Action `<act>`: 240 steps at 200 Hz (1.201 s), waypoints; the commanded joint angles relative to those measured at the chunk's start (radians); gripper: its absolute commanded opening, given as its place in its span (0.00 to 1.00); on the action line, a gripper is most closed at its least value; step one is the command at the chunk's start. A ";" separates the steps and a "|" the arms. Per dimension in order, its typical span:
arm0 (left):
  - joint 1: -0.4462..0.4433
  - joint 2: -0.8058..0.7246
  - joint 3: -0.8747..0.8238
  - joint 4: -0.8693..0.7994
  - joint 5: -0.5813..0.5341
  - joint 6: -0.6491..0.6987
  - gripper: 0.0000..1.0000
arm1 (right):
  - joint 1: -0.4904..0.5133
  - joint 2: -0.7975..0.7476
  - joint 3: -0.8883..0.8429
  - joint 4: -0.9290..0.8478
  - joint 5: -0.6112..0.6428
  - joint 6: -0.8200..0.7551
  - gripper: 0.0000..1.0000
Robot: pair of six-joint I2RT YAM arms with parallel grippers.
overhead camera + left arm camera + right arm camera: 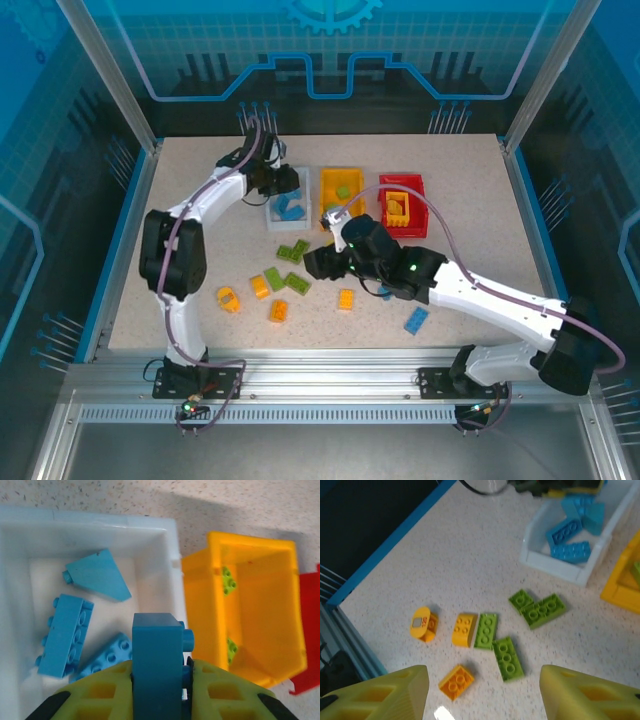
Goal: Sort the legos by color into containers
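Note:
Some blue legos already lie in the white bin, so next I will move my left gripper down over the inside of the bin and release the dark blue lego.
My left gripper (285,182) (159,680) is shut on a dark blue lego (156,650), hanging over the white bin (285,229) (100,530). Three lighter blue legos (65,635) lie inside that bin. To its right stand the yellow bin (326,205) (270,605), with two green legos (229,580) in it, and the red bin (420,205). My right gripper (312,262) (482,690) is open above loose green legos (507,658) and orange legos (456,682) on the table, with nothing between its fingers.
More loose legos lie on the speckled table: an orange one (346,299) and a blue one (416,320) near the right arm, and an orange round-topped piece (423,624) at the left. A blue rail (385,545) borders the table's left side.

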State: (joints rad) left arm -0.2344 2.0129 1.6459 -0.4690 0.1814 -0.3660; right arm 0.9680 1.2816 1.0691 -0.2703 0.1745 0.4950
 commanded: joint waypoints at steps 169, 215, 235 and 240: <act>0.033 -0.276 -0.141 0.057 0.104 -0.137 0.53 | 0.022 0.116 -0.036 -0.388 0.178 0.413 0.62; -0.089 -0.639 -0.428 0.058 0.126 -0.119 0.57 | 0.028 0.288 -0.014 -0.502 0.093 0.584 0.66; -0.169 -0.805 -0.561 0.045 0.126 -0.155 0.58 | 0.015 0.353 0.003 -0.481 0.060 0.597 0.67; -0.184 -0.847 -0.589 0.040 0.125 -0.166 0.59 | 0.011 0.367 0.005 -0.474 0.053 0.601 0.67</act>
State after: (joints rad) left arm -0.3500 1.3102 1.1786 -0.3965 0.2901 -0.4973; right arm 0.9829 1.5913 1.0389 -0.7143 0.2756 1.0183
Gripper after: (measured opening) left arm 0.580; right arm 0.666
